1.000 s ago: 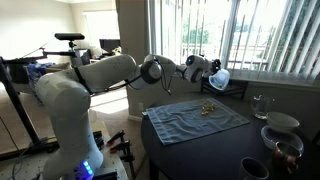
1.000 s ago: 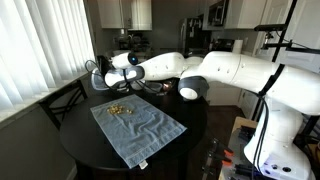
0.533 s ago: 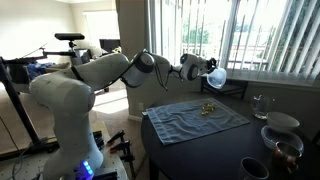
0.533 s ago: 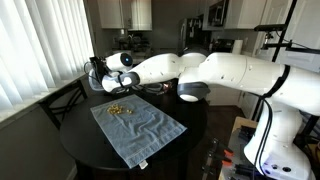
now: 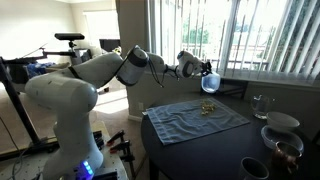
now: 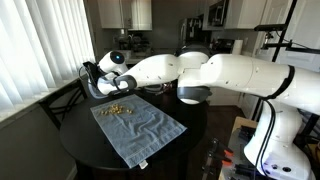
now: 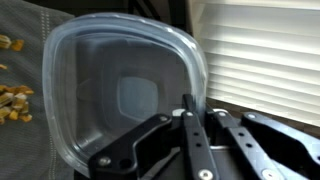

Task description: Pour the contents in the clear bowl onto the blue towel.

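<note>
My gripper comes down toward the heap of bits next with a turn that rights the tipped bowl and releases the bowl's rim, since the bowl looks empty.
My gripper (image 5: 203, 72) is shut on the rim of the clear bowl (image 5: 209, 82) and holds it tipped on its side above the far end of the blue towel (image 5: 195, 120). In the wrist view the bowl (image 7: 120, 90) looks empty, with my gripper (image 7: 190, 105) pinching its edge. The contents (image 5: 207, 108), a small heap of brownish bits, lie on the towel below the bowl. They also show in an exterior view (image 6: 119, 109) on the towel (image 6: 140, 127) and at the left edge of the wrist view (image 7: 14, 100). There the gripper (image 6: 93, 82) hangs over the table's far edge.
The towel lies on a dark round table (image 6: 80, 150). A tall clear glass (image 5: 260, 104), a white bowl, another clear bowl, a copper mug and a dark cup (image 5: 254, 169) stand at one side. Window blinds (image 5: 250, 35) run behind the table. A chair (image 6: 62, 100) stands beside it.
My gripper has moved the tipped bowl a little at the far end of the towel, toward the heap. The brownish bits stay put on the towel.
</note>
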Robot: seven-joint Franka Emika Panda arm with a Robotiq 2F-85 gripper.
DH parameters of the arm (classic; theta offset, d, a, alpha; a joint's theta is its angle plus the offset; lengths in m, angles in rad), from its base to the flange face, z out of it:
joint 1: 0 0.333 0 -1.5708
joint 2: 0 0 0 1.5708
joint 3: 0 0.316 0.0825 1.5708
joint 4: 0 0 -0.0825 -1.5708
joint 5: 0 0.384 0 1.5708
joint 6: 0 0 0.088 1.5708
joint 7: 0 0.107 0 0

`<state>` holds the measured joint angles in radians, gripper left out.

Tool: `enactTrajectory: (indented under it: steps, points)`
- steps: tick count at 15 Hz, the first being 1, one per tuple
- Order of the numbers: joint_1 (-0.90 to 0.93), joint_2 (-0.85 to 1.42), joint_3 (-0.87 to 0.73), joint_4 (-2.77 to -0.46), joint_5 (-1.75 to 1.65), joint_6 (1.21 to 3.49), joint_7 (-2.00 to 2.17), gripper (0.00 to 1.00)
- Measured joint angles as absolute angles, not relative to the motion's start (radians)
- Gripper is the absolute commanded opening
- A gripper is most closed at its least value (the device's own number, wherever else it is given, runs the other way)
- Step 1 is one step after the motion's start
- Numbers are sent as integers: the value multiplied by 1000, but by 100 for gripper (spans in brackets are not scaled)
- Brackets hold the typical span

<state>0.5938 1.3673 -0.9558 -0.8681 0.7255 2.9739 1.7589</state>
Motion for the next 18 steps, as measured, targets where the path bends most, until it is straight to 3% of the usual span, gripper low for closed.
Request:
enactTrajectory:
  steps: [5, 9, 10, 11, 15, 18]
  points:
    - [606, 1355, -969, -866, 720, 2686, 1759, 4]
    - [541, 1269, -805, -858, 426, 2511, 1813, 3]
    - [515, 1245, -749, -848, 364, 2469, 1814, 30]
    - [488, 1223, -690, -836, 304, 2427, 1814, 7]
    - [425, 1176, -569, -802, 208, 2343, 1814, 30]
    - [423, 1175, -560, -801, 207, 2342, 1814, 30]
